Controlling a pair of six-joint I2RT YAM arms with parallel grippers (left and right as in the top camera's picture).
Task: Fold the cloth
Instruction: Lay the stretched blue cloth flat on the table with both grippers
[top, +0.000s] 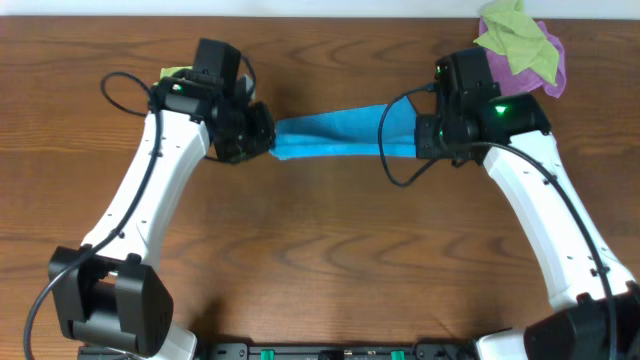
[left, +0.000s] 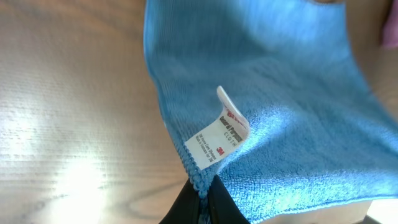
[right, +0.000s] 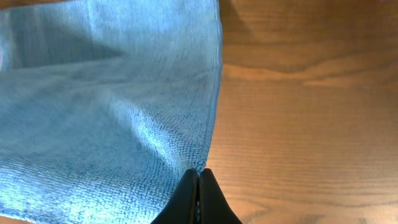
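Observation:
The robot's right gripper will next lower the cloth's held corner onto the cloth's far end (top: 402, 108) (right: 180, 28) and release it there, since that corner still hangs above the wooden table.
The sky-blue cloth (top: 340, 135) hangs stretched between my two grippers above the wooden table. My left gripper (top: 262, 140) is shut on its left corner; in the left wrist view the cloth (left: 280, 81) shows its small white tag (left: 219, 134) just beyond the pinching fingers (left: 204, 198). My right gripper (top: 425, 138) is shut on the right corner; in the right wrist view the cloth (right: 106, 99) spreads to the left of the closed fingertips (right: 198, 180).
A light green cloth (top: 515, 35) lies on a purple cloth (top: 552, 75) at the table's back right corner. A small yellow-green object (top: 175, 74) peeks out behind the left arm. Black cables loop off both arms.

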